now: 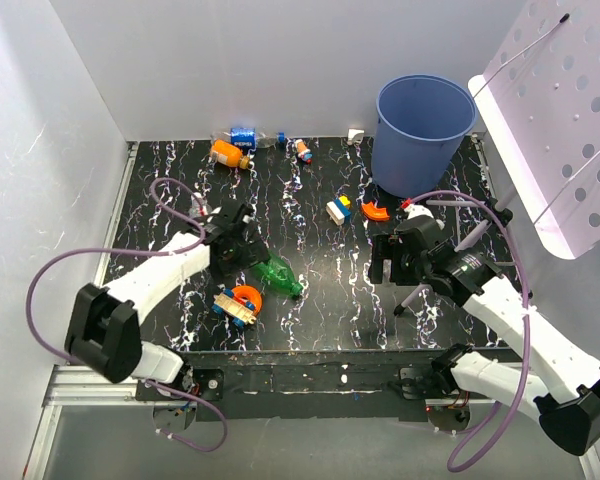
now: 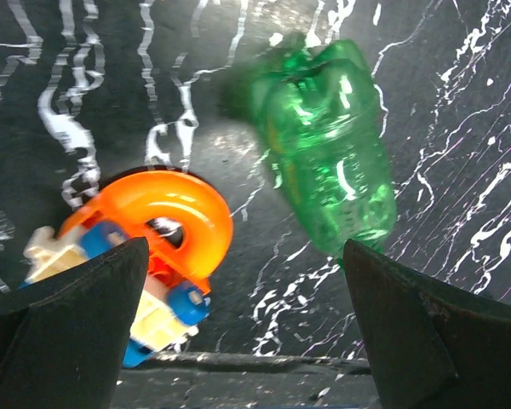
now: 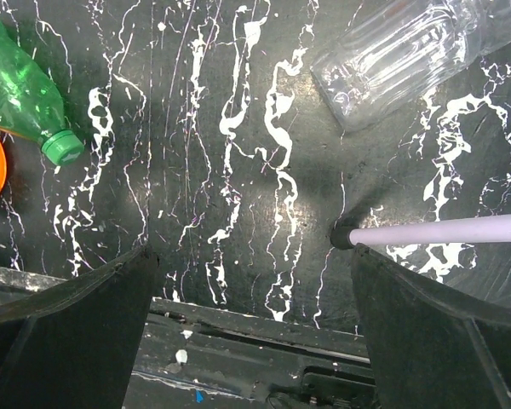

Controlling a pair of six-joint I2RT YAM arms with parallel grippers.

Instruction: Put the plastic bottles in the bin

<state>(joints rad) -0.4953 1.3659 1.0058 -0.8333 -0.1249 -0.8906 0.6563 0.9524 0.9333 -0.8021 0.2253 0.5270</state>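
Note:
I will move my left gripper down, outward and to the right in the top view next, onto the green bottle's lobed base (image 1: 265, 266) (image 2: 311, 88), because it is outside my open fingers.
A translucent green bottle (image 1: 278, 275) lies on its side on the black marbled table. My left gripper (image 1: 240, 252) hovers just left of it, open and empty. In the left wrist view the green bottle (image 2: 328, 145) lies ahead, near the right finger (image 2: 409, 332), outside the jaws. An orange bottle (image 1: 228, 153) and a clear bottle with a blue label (image 1: 245, 137) lie at the back wall. The blue bin (image 1: 425, 120) stands upright at the back right. My right gripper (image 1: 387, 262) is open and empty in front of the bin. A plain clear bottle (image 3: 409, 51) lies ahead of it to the right.
An orange ring toy with blue parts (image 1: 238, 300) lies beside the green bottle, close to my left finger (image 2: 68, 332). A yellow-blue block (image 1: 338, 209), an orange toy (image 1: 376, 212) and a small toy (image 1: 302, 150) lie mid-table. A white perforated panel (image 1: 570, 120) leans at right, its rod foot (image 3: 345, 234) by my right gripper.

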